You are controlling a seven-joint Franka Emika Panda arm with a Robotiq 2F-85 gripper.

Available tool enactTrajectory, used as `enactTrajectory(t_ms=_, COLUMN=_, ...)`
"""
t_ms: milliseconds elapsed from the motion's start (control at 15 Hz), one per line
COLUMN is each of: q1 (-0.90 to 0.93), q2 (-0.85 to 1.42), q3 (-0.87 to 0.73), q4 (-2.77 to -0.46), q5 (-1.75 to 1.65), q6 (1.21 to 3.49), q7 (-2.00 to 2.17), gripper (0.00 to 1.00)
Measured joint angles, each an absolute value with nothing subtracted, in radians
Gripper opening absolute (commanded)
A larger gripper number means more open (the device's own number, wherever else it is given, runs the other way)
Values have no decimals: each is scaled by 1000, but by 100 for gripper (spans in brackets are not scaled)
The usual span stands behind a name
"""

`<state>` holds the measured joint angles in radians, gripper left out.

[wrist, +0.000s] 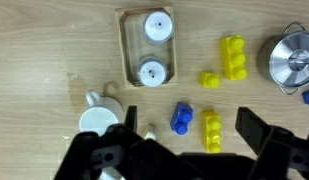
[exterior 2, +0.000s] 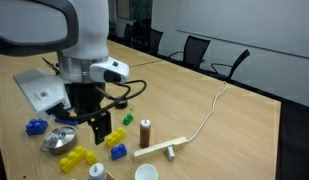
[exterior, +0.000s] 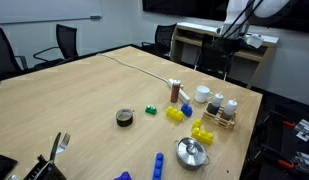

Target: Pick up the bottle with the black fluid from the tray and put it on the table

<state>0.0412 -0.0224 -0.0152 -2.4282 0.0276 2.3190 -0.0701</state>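
I need to lower my gripper and move it toward the tray, then put its open fingers around the bottle nearer the blue brick.
The light-wood tray holds two small bottles, seen from above as two pale round caps; I cannot tell whether either has a black body. In an exterior view the tray stands near the table edge, with the bottle with a pale cap next to another bottle with a white top. My gripper is open and empty, high above the wood-grain table, beside the tray, over a blue brick and a yellow brick. It also shows in an exterior view.
A white mug sits next to the tray. A reddish-brown bottle, a metal pot, more yellow bricks, a green brick and a dark round object lie around. A cable crosses the table. Chairs stand beyond it.
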Motion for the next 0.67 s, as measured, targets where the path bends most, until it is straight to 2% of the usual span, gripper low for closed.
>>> enactTrajectory(t_ms=400, q1=41, q2=-7, q3=-16, q4=-2428, q5=28, q6=2325, q7=-70, gripper=100)
enactTrajectory(t_ms=667, q1=24, q2=93, q3=-22, q4=-2434, q5=44, q6=2414, q7=-73, gripper=100)
